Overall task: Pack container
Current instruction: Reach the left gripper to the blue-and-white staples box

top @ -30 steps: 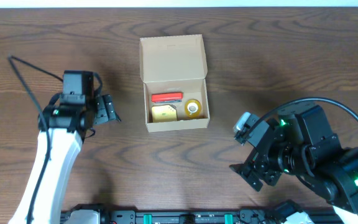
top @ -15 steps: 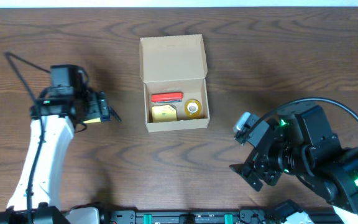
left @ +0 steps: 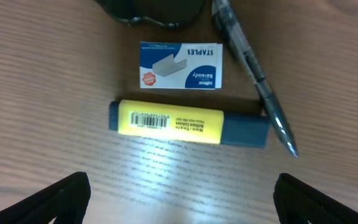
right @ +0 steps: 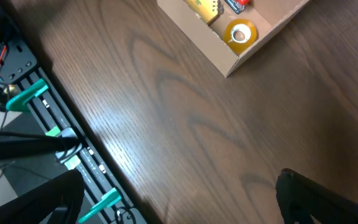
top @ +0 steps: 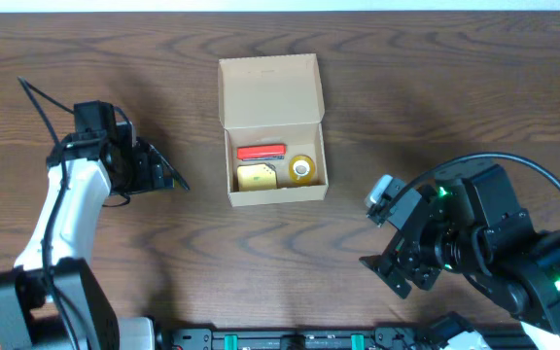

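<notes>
Next, my left gripper moves down and outward past the yellow highlighter (left: 166, 122) onto the white staples box (left: 180, 65), fingers astride its short ends, as the box is short enough to fit between them.
The container (top: 270, 86) is an open brown cardboard box at the table's middle, with its flap lid laid back on the far side. It holds a red item (top: 261, 152), a yellow item (top: 254, 177) and a roll of tape (top: 302, 168). My left gripper (top: 158, 173) is open and empty, left of the box. In the left wrist view it (left: 182, 186) hovers over a yellow highlighter (left: 166, 122), a blue and white staples box (left: 180, 65) and a pen (left: 253, 74). My right gripper (top: 389, 267) is open and empty near the front right; the right wrist view shows the container (right: 253, 50).
A dark round object (left: 148, 9) lies just beyond the staples box. The table's front edge with a black rail and green clips (right: 27, 96) shows in the right wrist view. Bare wood lies between the box and my right gripper.
My left arm has swung its wrist to the left and turned, with the gripper now low over the small items. The right arm and the box have not moved.
</notes>
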